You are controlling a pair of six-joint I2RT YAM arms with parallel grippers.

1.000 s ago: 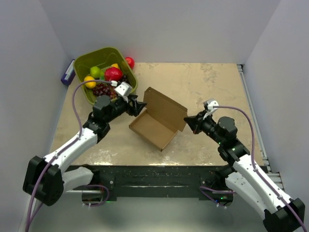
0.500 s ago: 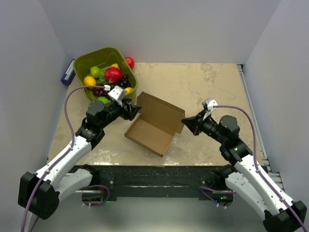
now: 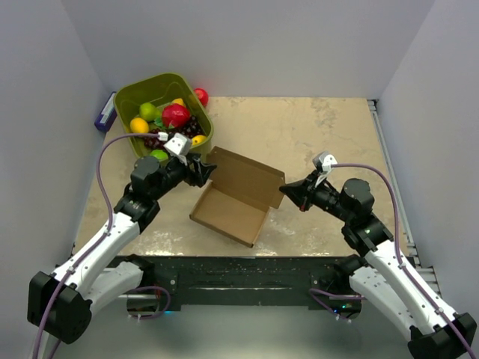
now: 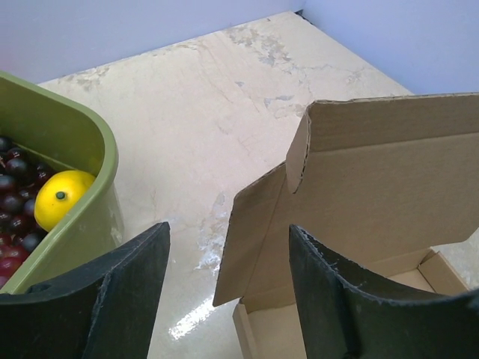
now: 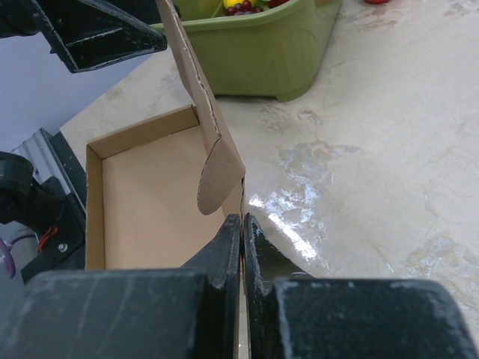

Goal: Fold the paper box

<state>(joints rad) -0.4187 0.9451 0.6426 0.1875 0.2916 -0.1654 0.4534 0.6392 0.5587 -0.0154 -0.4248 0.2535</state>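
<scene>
The left gripper stays in place and brings both fingers together onto the box's side flap (image 4: 250, 238) next, since the flap already hangs between its spread fingers.
The paper box (image 3: 228, 212) lies in the middle of the table as a shallow brown tray with its lid (image 3: 247, 179) standing upright along the far side. My right gripper (image 3: 285, 192) is shut on the side flap at the lid's right end; the wrist view shows that flap pinched between the jaws of the right gripper (image 5: 242, 218), with a rounded flap (image 5: 218, 173) just ahead. My left gripper (image 3: 205, 170) is open at the lid's left end. In the left wrist view the side flap of the paper box (image 4: 251, 224) hangs between the spread jaws of the left gripper (image 4: 228, 233), untouched.
The olive-green bin (image 3: 126, 98) of fruit stands at the back left, close behind the left gripper, its wall (image 4: 88, 224) beside the left finger. A red ball (image 3: 201, 96) lies behind the bin and a purple item (image 3: 104, 114) to its left. Walls enclose the table.
The box has slid left and toward the near edge with the right gripper holding its right side flap. The left gripper has backed away left with it, staying open.
</scene>
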